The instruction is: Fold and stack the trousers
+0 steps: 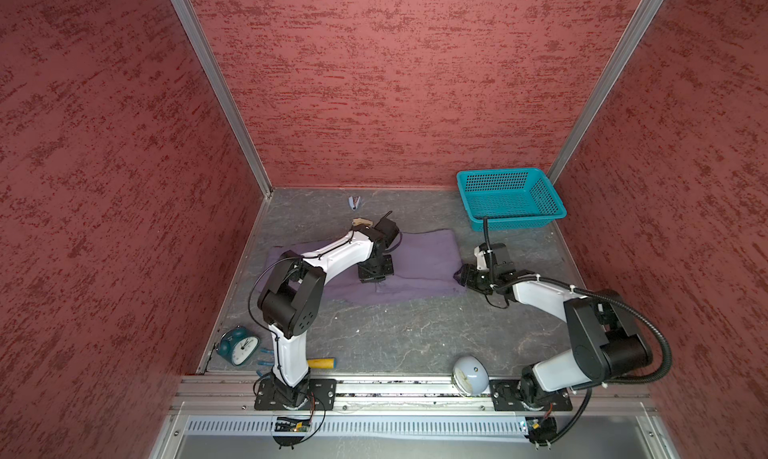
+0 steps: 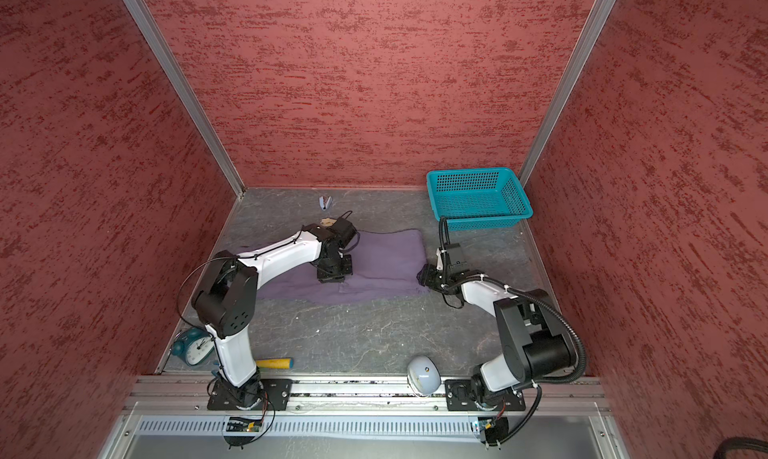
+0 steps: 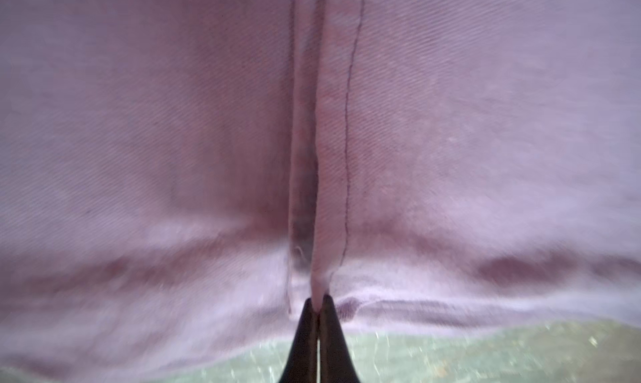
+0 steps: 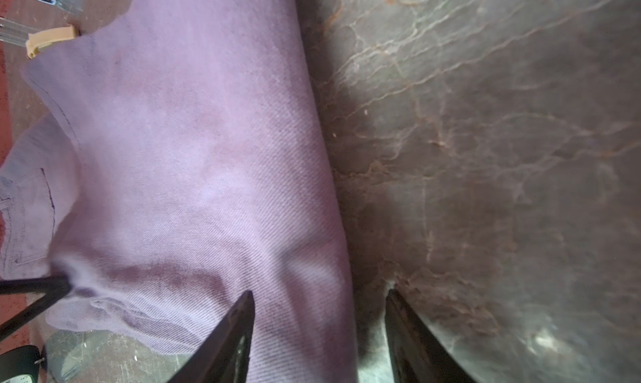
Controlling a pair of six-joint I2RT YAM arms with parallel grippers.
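Observation:
The trousers' end edge (image 1: 460,267) (image 4: 351,329) lies between my right gripper's open fingers, so next they stay low in place and close straight onto it.
The purple trousers (image 1: 419,257) (image 2: 386,255) lie spread flat across the middle of the grey table in both top views. My left gripper (image 1: 376,279) (image 2: 332,279) points down onto their near middle. In the left wrist view it (image 3: 317,303) is shut on a pinched ridge of the trousers (image 3: 173,138) along a stitched seam. My right gripper (image 1: 459,276) (image 2: 422,276) sits low at the cloth's right end. In the right wrist view it (image 4: 319,296) is open, one finger over the trousers (image 4: 194,155), the other over bare table, the cloth's edge between them.
A teal basket (image 1: 511,199) stands at the back right. A teal alarm clock (image 1: 239,344), a yellow-handled tool (image 1: 321,363) and a pale round object (image 1: 469,376) lie along the front edge. A small blue object (image 1: 354,202) and a beige piece (image 1: 361,222) lie behind the trousers.

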